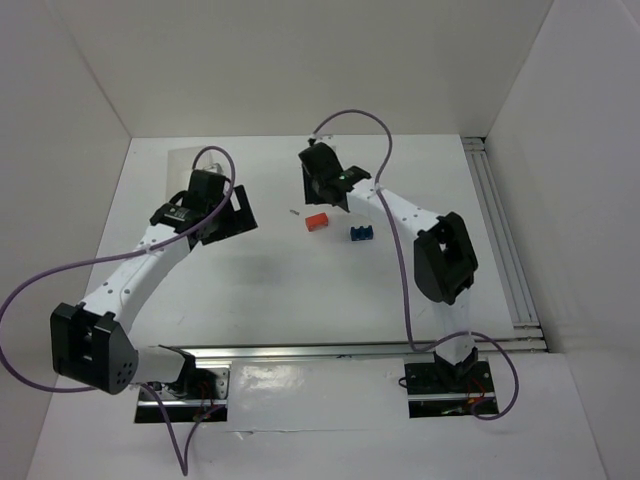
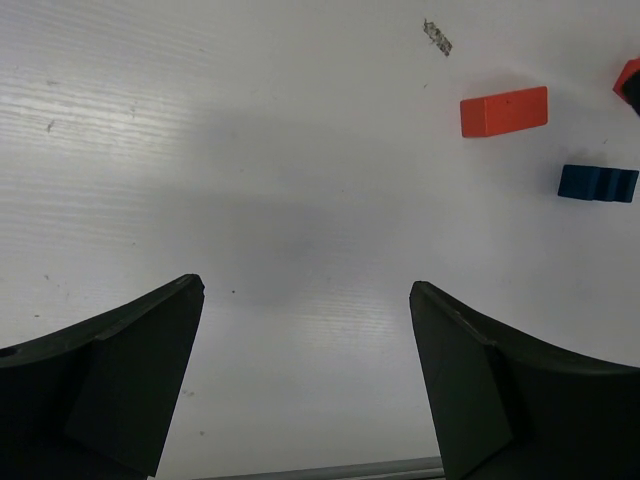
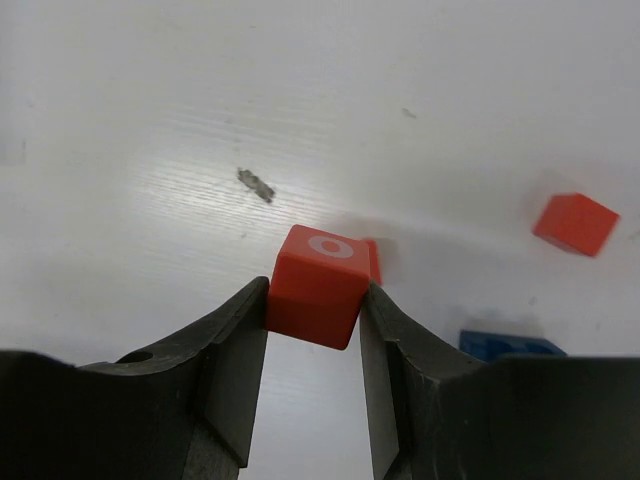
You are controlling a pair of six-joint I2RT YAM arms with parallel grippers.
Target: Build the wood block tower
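Note:
My right gripper draws back and down next and releases the cube on the red-orange block's end by the grey speck [image 1: 311, 224], since that lies below and back.
My right gripper [image 3: 315, 300] is shut on a red-orange cube [image 3: 318, 285] with a white ring on its top face; both fingers press its sides. A thin red-orange edge shows just behind the cube. In the right wrist view a second red-orange block [image 3: 575, 223] lies off to the right, and the notched blue block [image 3: 510, 345] lies near the right finger. From above, the long red-orange block [image 1: 317, 221] and the blue block [image 1: 362, 233] lie side by side, apart, just in front of the right gripper [image 1: 322, 182]. My left gripper [image 2: 307, 288] hangs open over bare table, left of the blocks [image 2: 504, 110].
A small grey speck [image 1: 292, 211] lies left of the red-orange block. Aluminium rails run along the table's right side [image 1: 505, 240] and near edge [image 1: 350, 350]. White walls enclose the table on three sides.

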